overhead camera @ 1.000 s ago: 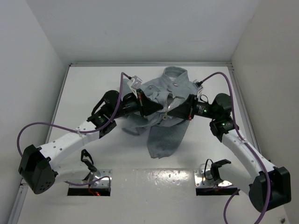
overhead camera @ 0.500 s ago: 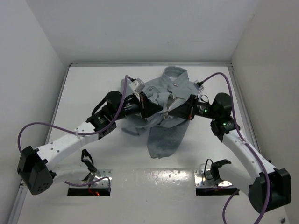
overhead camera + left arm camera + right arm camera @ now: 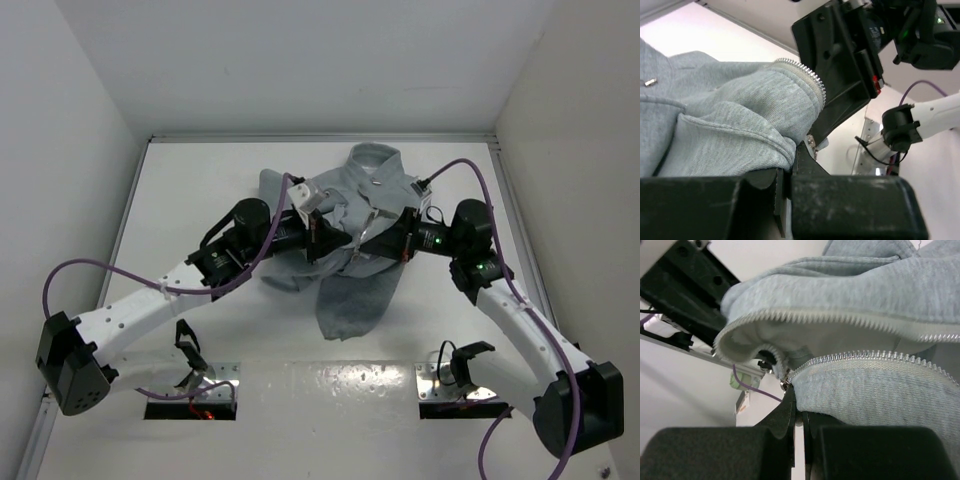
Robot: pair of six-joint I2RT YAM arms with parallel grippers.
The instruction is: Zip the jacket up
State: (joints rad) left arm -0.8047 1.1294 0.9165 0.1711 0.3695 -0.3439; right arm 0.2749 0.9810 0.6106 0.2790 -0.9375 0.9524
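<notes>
The jacket lies bunched, so the robot will pull its left gripper back toward the base and down to the jacket's near end (image 3: pixel 347 322) and let go of the jacket's fold there.
The light grey jacket (image 3: pixel 352 292) lies bunched at the middle back of the white table, collar at the far end with a small metal snap (image 3: pixel 371 183). My left gripper (image 3: pixel 333 240) is shut on a fold of its front edge (image 3: pixel 740 135), just below a row of zipper teeth (image 3: pixel 807 75). My right gripper (image 3: pixel 366 243) faces it closely from the right, shut on the other front edge (image 3: pixel 875 390). The zipper slider (image 3: pixel 785 385) sits right above the right fingertips (image 3: pixel 790 412), with both rows of teeth (image 3: pixel 860 356) spreading apart beyond it.
White walls close in the table on the left, back and right. Purple cables (image 3: pixel 478 172) loop off both wrists. Two metal brackets (image 3: pixel 192 384) (image 3: pixel 456 380) with small black clips sit at the near edge by the arm bases.
The left gripper has turned almost in place, keeping its jacket edge close to the right gripper. More of the jacket's far left shows. The right gripper moved slightly down.
</notes>
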